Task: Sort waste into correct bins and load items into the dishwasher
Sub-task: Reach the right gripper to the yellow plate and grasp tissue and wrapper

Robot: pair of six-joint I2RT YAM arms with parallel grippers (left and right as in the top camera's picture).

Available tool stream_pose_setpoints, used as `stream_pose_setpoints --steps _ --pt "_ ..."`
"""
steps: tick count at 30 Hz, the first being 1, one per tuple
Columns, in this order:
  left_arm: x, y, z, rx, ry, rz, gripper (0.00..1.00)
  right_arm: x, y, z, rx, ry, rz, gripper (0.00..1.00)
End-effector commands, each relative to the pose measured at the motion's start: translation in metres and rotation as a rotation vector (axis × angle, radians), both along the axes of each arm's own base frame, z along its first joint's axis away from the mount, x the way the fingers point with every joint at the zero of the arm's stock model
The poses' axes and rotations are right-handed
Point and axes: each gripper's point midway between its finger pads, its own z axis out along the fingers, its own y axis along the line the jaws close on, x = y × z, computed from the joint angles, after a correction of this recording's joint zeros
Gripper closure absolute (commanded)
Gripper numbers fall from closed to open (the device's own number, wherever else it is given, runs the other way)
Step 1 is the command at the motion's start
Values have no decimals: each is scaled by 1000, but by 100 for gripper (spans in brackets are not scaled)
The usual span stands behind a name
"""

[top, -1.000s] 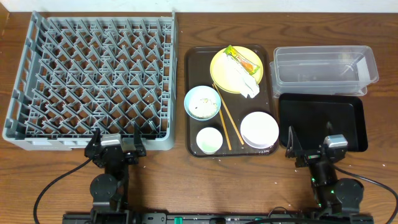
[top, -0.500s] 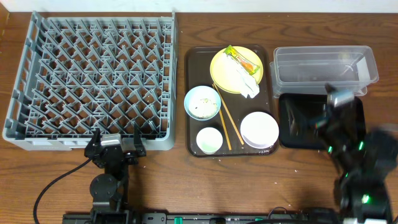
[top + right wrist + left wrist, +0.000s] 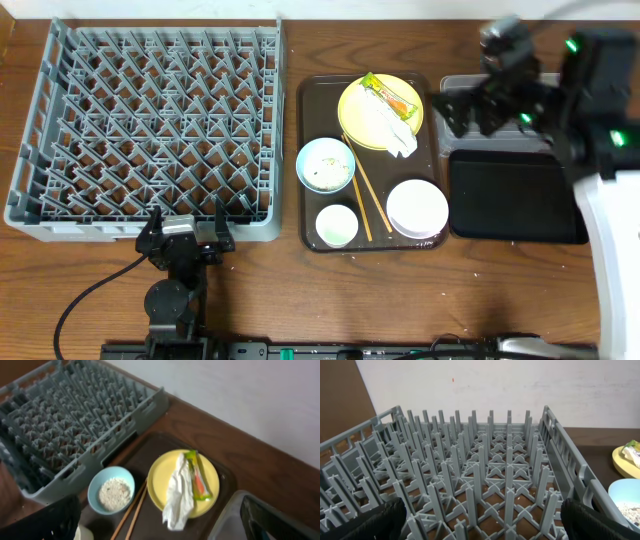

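Observation:
My right gripper moves over the yellow plate and down across the wrapper and napkin together (image 3: 388, 105) (image 3: 189, 478) next, since they lie side by side.
The grey dish rack (image 3: 150, 120) fills the left. On the brown tray, the yellow plate (image 3: 380, 110) holds the white napkin (image 3: 397, 137) and the orange-and-green wrapper (image 3: 392, 97). The light blue bowl (image 3: 325, 165) holds rice scraps (image 3: 114, 494). The chopsticks (image 3: 362, 190), small cup (image 3: 336, 225) and white bowl (image 3: 417, 207) lie nearby. My right gripper (image 3: 470, 105) is open and empty, raised over the clear tub (image 3: 452, 84), right of the plate (image 3: 185, 477). My left gripper (image 3: 185, 228) is open and empty at the rack's front edge (image 3: 485, 475).
The dark brown serving tray (image 3: 312, 120) holds all the dishes. The black tray (image 3: 515, 195) lies right of it, in front of the clear tub, which my right arm largely covers. A wall stands behind the table.
My right arm has lifted from the table's front edge and swung to the back, over the clear tub beside the yellow plate. The left arm has not moved.

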Motion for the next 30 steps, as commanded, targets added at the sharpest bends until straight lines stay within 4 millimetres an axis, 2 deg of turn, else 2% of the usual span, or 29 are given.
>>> stream_pose_setpoints --steps 1,6,10,14,18,21,26,30 --pt "-1 2 -18 11 56 9 1 23 16 -12 -133 -5 50 1" --pt "-1 2 -18 11 56 9 1 51 36 -63 -267 97 107 1" --pt "-1 2 -18 11 56 9 1 77 53 -96 -274 101 127 1" --pt "-1 2 -18 11 56 9 1 91 73 -121 -219 128 159 1" --pt "-1 2 -18 11 56 9 1 120 65 -163 -305 130 91 1" --pt "-1 2 -18 11 56 9 1 137 57 -205 -397 155 34 1" --pt "-1 2 -18 11 56 9 1 139 63 -257 -477 212 33 1" --pt "-1 2 -18 11 56 8 1 134 73 -284 -521 244 48 1"
